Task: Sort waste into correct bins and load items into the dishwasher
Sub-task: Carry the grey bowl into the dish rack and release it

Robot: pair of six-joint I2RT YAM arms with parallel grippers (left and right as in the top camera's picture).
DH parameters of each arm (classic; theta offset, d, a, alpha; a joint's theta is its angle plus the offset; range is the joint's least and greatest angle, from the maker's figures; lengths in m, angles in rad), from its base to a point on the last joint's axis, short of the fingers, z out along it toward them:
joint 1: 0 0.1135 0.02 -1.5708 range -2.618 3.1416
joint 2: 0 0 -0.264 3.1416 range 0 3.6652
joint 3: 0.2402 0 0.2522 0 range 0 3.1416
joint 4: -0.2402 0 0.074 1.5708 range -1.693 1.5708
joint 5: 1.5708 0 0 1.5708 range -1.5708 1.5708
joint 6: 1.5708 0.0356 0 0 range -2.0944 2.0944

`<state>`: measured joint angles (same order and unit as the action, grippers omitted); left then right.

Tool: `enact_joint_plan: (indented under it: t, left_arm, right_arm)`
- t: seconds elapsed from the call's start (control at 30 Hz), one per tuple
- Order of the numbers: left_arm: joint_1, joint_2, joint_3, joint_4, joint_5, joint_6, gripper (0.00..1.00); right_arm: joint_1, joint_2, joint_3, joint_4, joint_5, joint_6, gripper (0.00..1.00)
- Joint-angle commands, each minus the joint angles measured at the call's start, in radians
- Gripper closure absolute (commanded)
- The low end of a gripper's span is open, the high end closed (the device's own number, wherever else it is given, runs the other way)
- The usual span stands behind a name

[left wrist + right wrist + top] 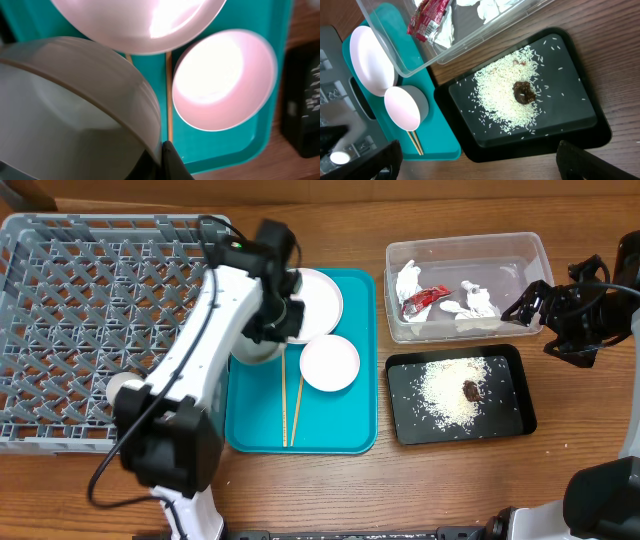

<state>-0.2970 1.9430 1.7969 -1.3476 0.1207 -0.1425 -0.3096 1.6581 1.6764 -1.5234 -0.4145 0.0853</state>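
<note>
My left gripper holds the rim of the bowl [252, 350]. It will carry the bowl to the left in the overhead view, onto the dish rack's empty rows, and let go of its rim.
My left gripper [270, 330] is shut on the rim of the grey bowl [252, 350] at the left edge of the teal tray; the left wrist view shows a finger [167, 160] pressed to the bowl [70, 110]. The white plate [318, 300] [135, 22], small white dish [330, 364] [225, 80] and two chopsticks [290, 405] lie on the tray. My right gripper [540, 310] [479, 150] is open and empty above the black tray [505, 425], which holds rice [505, 95] and a brown lump [524, 92]. The clear tub [465, 250] holds napkins [478, 305] and the wrapper [425, 298]. A white cup shows in the dish rack.
The grey dish rack [95, 330] fills the left of the table, right beside the teal tray [335, 440]. The left arm's base stands at the front [170, 460]. Bare wood lies in front of the trays.
</note>
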Motion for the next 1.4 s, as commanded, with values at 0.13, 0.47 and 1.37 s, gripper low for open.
enact_joint_plan:
  t: [0.13, 0.47, 1.37]
  left_arm:
    - [0.198, -0.177, 0.074, 0.025, 0.171, 0.105, 0.96]
    - [0.521, -0.155, 0.072, 0.037, 0.752, 0.506, 0.96]
    - [0.784, 0.199, 0.072, 0.062, 0.953, 0.592, 0.96]
  right_arm:
    - [0.001, -0.009, 0.020, 0.002, 0.002, -0.001, 0.00]
    - [0.001, -0.009, 0.020, 0.002, 0.003, 0.000, 0.00]
    - [0.001, -0.009, 0.019, 0.003, 0.013, -0.001, 0.00]
